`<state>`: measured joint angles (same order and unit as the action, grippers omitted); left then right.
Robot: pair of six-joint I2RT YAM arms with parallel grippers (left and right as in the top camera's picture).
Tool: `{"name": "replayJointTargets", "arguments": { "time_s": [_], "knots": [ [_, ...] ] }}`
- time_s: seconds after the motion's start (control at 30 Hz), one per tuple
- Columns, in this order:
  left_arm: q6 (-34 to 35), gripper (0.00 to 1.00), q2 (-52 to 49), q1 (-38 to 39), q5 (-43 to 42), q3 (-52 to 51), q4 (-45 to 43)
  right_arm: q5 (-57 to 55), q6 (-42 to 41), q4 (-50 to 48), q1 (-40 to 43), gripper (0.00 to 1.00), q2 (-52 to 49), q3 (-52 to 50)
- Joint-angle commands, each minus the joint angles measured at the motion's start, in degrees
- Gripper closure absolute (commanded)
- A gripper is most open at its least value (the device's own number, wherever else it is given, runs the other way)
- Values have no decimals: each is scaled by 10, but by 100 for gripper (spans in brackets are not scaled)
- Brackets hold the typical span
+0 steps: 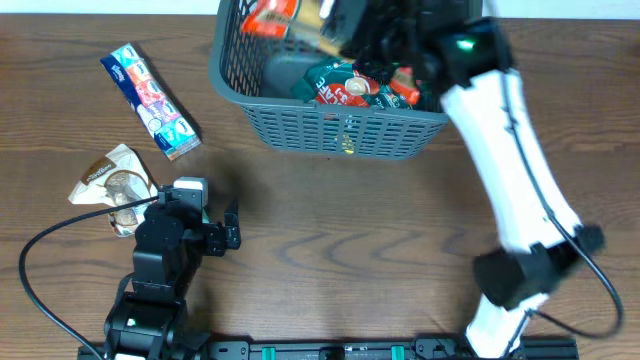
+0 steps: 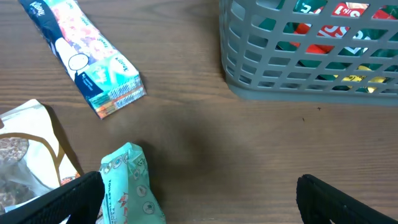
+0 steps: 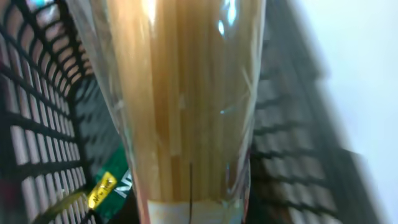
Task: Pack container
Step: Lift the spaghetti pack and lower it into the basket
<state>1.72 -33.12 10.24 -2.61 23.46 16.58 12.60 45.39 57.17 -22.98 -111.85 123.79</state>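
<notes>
The robot's right gripper will lower backward next and release the spaghetti (image 3: 186, 93) in the gap beside the green packets, since that free part of the container's bottom is below and back of the right gripper.
The container, a dark grey slotted basket (image 1: 340, 130), stands at the table's far middle and holds green and red food packets (image 1: 345, 88). It also shows in the left wrist view (image 2: 261, 74). My right gripper (image 1: 360, 25) reaches into it, shut on a clear packet of spaghetti (image 3: 186, 93) that fills the right wrist view; its fingers are hidden. The basket wall (image 3: 37, 124) surrounds the packet. My left gripper (image 2: 199, 199) is open low over the table at the front left, with a teal wipes packet (image 2: 127, 186) just inside its left finger.
A blue tissue pack (image 1: 150, 88) lies at the far left, also seen in the left wrist view (image 2: 81, 59). A beige snack bag (image 1: 115, 185) lies beside the left arm. Bare wood lies between the left gripper and the basket.
</notes>
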Motion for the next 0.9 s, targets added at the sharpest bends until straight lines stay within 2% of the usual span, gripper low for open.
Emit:
{"name": "replayJointTargets", "arguments": {
  "time_s": [0.0, 0.13, 0.57, 0.77, 0.87],
  "knots": [
    [7, 1, -1, 0, 1, 12, 1, 50, 21, 6, -11, 99, -26, 20],
    [7, 1, -1, 0, 1, 12, 1, 93, 42, 62, -18, 99, -73, 20],
    [8, 1, -1, 0, 0, 12, 1, 79, 42, 189, -24, 99, -130, 16],
    [8, 1, -1, 0, 0, 12, 1, 41, 29, 191, -23, 98, -132, 10],
    [8, 1, -1, 0, 0, 12, 1, 37, 29, 191, -22, 94, -132, 10]
  ]
}}
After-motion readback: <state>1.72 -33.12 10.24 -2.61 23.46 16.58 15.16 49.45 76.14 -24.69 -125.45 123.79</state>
